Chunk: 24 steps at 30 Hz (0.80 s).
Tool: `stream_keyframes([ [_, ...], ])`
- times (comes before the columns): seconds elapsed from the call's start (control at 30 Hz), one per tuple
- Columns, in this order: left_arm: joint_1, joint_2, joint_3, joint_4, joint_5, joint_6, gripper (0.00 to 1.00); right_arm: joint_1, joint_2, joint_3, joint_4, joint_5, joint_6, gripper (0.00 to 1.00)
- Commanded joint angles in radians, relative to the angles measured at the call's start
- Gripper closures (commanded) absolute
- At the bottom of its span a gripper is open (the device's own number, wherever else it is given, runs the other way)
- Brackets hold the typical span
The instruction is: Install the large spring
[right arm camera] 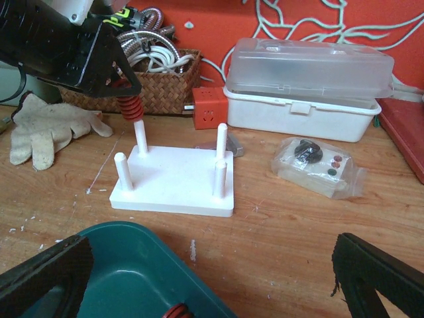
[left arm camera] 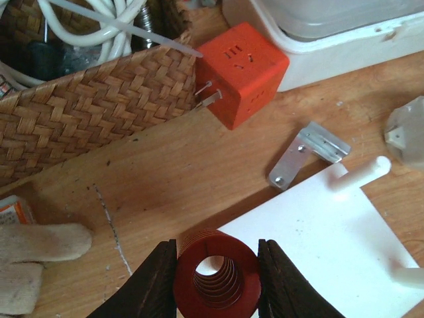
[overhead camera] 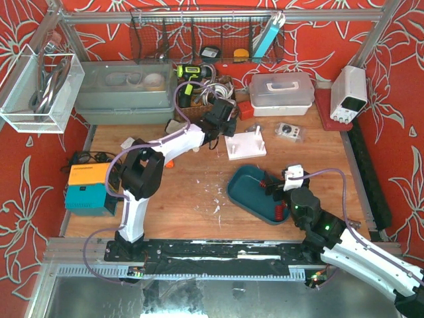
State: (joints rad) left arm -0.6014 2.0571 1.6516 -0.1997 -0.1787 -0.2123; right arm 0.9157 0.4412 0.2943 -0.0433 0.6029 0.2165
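Observation:
My left gripper holds the red spring, and the spring's lower end meets the peg's top. Next I will move my left gripper straight down over the peg beneath the coil (left arm camera: 210,265) and let go of the spring.
My left gripper (left arm camera: 216,265) is shut on the large red spring (left arm camera: 216,275), its black fingers pressing both sides of the coil. In the right wrist view the spring (right arm camera: 130,108) hangs upright over the back-left peg (right arm camera: 140,136) of the white peg base (right arm camera: 173,182), its lower end at the peg's top. From above, the left gripper (overhead camera: 222,127) is at the base's (overhead camera: 246,147) left edge. My right gripper (right arm camera: 212,278) stands open and wide over the teal tray (right arm camera: 126,265), holding nothing.
A woven basket (left arm camera: 79,99) and a red-orange cube plug (left arm camera: 242,73) sit just behind the base, with a metal bracket (left arm camera: 308,152) beside it. A white glove (right arm camera: 50,129), a lidded plastic box (right arm camera: 308,86) and a bagged part (right arm camera: 318,165) lie around. More red springs (overhead camera: 278,211) lie in the tray.

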Motion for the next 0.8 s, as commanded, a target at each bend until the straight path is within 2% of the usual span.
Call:
stream_keyframes([
  [0.0,0.008,0.022,0.035,-0.008,0.016,0.013,1.00,-0.005,-0.001,0.014,0.024,0.018,0.004,0.01],
  [0.27,0.008,0.041,0.045,-0.024,0.058,0.003,1.00,-0.005,0.006,0.012,0.028,0.019,0.003,0.01],
  [0.6,0.008,0.066,0.047,-0.028,0.035,0.016,1.00,-0.005,0.017,0.014,0.032,0.013,0.006,0.01],
  [0.77,0.008,0.108,0.075,-0.036,0.030,0.008,0.88,-0.006,0.023,0.014,0.034,0.013,0.007,0.01],
])
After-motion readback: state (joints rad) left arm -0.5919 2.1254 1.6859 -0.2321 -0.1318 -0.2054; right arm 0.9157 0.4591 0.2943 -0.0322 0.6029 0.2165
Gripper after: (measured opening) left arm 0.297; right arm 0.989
